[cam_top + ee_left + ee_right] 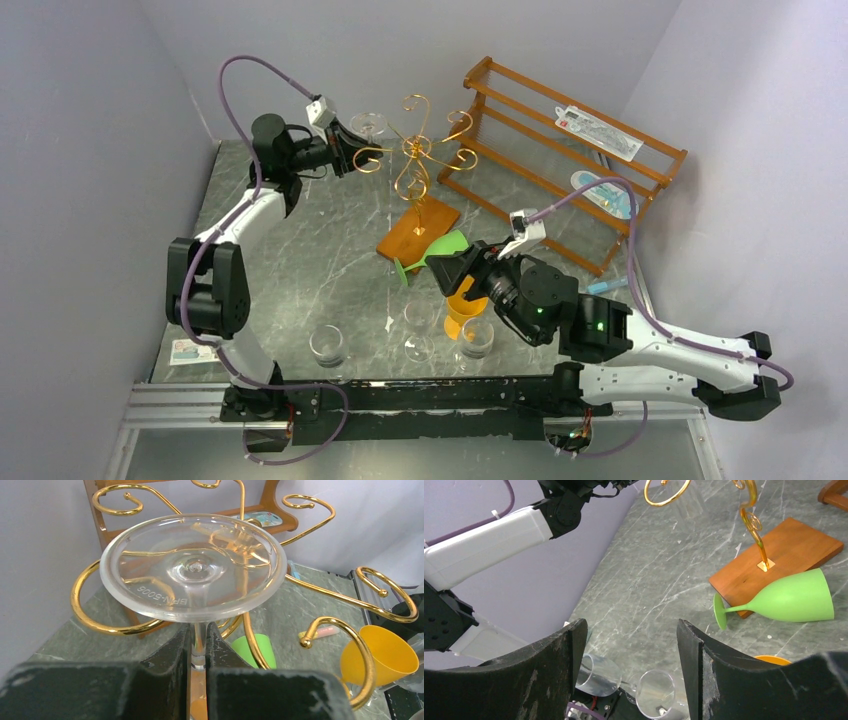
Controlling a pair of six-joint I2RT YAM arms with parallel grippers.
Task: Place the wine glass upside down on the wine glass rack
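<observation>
I need to move my left gripper left in the wrist view and down next, and let go of the glass on the curled arm (109,627), because its loop sticks out past the foot (192,567).
My left gripper (350,152) is shut on the stem of a clear wine glass (368,125) held upside down, foot up. In the left wrist view the round foot (192,567) fills the middle, with the stem pinched between my fingers (170,660). The foot sits among the curled arms of the gold wire rack (415,150), which stands on an orange-brown wooden base (418,232). One curled arm (100,622) passes just under the foot. The bowl shows at the top of the right wrist view. My right gripper (458,272) is open and empty, above the table near a lying green wine glass (437,255).
A brown slatted shelf (560,160) stands at the back right with packets on it. A yellow-orange cup (465,305) and several clear glasses (327,343) stand near the front edge. The green glass (784,600) lies against the rack's base (779,555).
</observation>
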